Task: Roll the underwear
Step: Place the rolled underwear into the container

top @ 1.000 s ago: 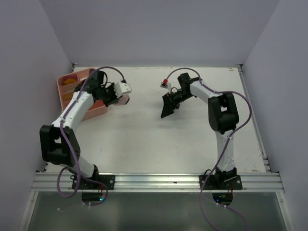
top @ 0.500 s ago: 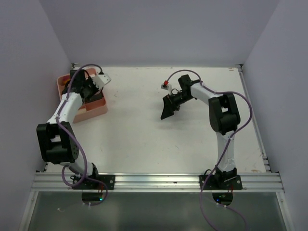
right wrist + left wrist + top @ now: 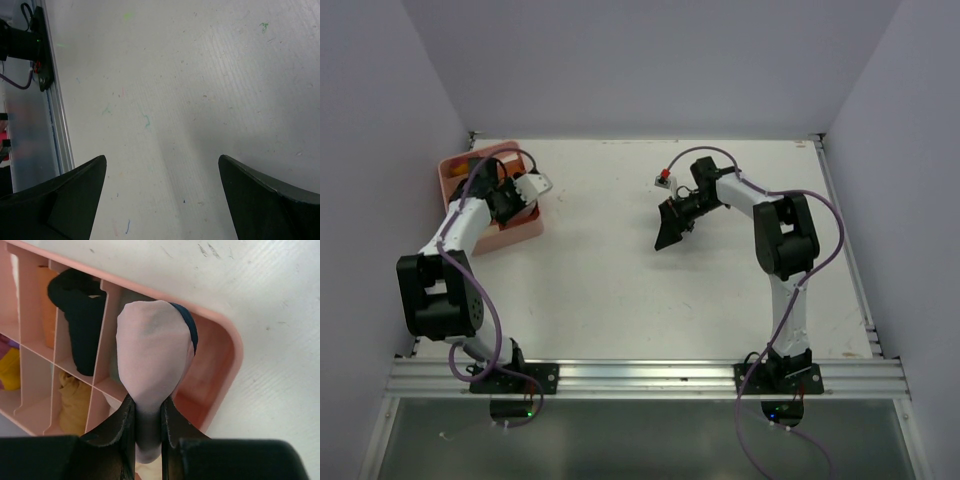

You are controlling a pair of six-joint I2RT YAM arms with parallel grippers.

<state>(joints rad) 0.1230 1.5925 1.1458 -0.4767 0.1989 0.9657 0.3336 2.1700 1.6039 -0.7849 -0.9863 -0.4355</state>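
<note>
The roll is crooked, so my left gripper will turn slightly as it lowers the roll into the tray's bare corner section [image 3: 524,216] [image 3: 202,362] next. The roll will then lie along the divider, and my left gripper will open.
My left gripper [image 3: 147,407] is shut on the underwear [image 3: 150,350], a pale pink roll with a thin dark edge at its upper right. The roll hangs over the near corner compartment of the pink plastic tray [image 3: 227,340]. From above, the left gripper [image 3: 513,193] is over the tray's [image 3: 447,186] right side, and the roll is hidden under the wrist. My right gripper [image 3: 162,162] stands wide open over bare white table with nothing between its fingers. In the top view the right gripper [image 3: 670,226] is mid-table, far from the tray.
The tray's other compartments hold a dark rolled cloth [image 3: 80,315], an orange cloth [image 3: 46,305] and yellow cloths [image 3: 75,402]. The aluminium rail [image 3: 52,115] at the table's near edge shows left of the right gripper. Walls close the table's left, back and right.
My left arm has swung left from the open table to over the tray, carrying the pink roll, and come down slightly. The right gripper has barely moved.
</note>
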